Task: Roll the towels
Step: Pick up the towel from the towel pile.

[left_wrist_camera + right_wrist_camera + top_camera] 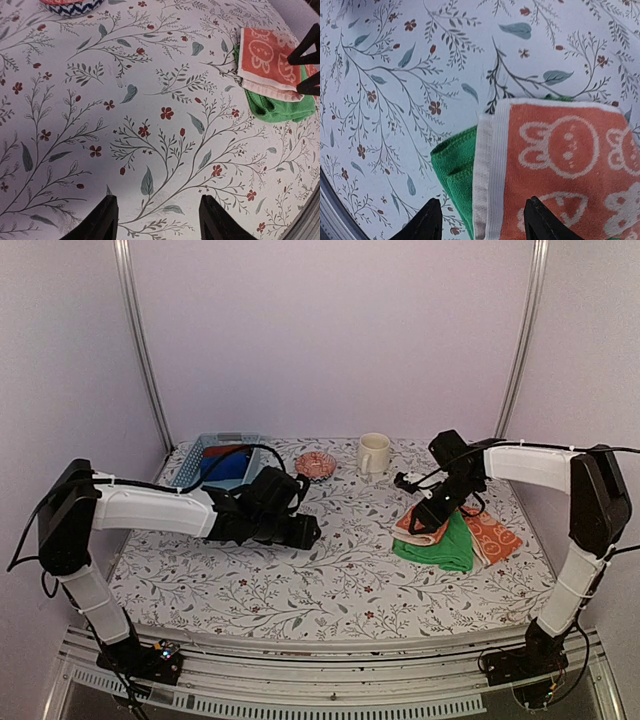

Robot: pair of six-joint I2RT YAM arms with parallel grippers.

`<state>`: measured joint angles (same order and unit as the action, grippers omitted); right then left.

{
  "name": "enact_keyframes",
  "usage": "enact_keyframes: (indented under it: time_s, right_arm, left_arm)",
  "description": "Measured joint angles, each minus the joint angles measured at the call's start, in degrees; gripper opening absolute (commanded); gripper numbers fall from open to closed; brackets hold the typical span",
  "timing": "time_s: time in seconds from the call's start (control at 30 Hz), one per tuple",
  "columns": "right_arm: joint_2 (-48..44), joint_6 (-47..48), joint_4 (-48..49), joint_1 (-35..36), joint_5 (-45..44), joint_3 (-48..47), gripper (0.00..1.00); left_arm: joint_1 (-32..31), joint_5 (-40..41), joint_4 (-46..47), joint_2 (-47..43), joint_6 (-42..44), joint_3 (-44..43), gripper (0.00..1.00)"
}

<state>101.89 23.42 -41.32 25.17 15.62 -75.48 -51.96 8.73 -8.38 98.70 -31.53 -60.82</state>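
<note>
The orange towel's pale edge runs between my open fingers, so my right gripper needs to move down and a little toward the rabbit print next and close on it.
A stack of towels lies at the right of the table. An orange rabbit-print towel with pale edging rests on a folded green towel. In the top view the green towel pokes out to the front, and another orange towel lies to its right. My right gripper hovers open just over the pale edge of the top orange towel, holding nothing. My left gripper is open above bare floral tablecloth near the table's middle, well left of the orange towel.
A blue basket with blue and red cloth rolls stands at the back left. A small patterned bowl and a cream mug stand at the back centre. Metal frame posts rise at both back corners.
</note>
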Motion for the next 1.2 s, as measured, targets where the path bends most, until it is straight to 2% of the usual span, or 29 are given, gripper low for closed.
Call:
enact_keyframes:
  time_s: [0.13,0.3,0.53,0.67,0.83,1.0,1.2]
  right_arm:
    - [-2.51,0.09,-3.21,0.0,-0.42,4.68,0.59]
    - [-6.67,0.2,-3.26,0.0,-2.27,4.98,0.59]
    - [-2.23,0.17,-2.49,0.0,-5.64,4.96,0.52]
    - [-0.11,0.31,-2.36,0.0,-6.95,4.98,0.39]
    - [0.52,0.39,-2.12,0.0,-9.09,4.96,0.31]
    - [1.31,0.96,-2.19,0.02,-10.47,4.59,0.05]
    - [2.47,1.27,-2.75,0.0,-10.78,2.86,0.02]
  left_arm:
    - [-0.15,-0.81,0.48,0.5,0.0,-1.03,0.57]
    - [-0.35,-2.14,0.74,2.54,-0.28,-1.6,0.56]
    - [-1.33,-2.75,0.42,4.5,-0.61,-4.76,0.56]
    - [-1.75,-2.69,0.31,4.5,-1.09,-4.94,0.56]
    - [-1.79,-2.47,0.11,4.5,-1.49,-4.94,0.56]
    - [-1.79,-2.45,-0.02,4.5,-1.51,-4.94,0.57]
    - [-1.79,-2.08,-0.48,4.5,-1.51,-4.94,0.57]
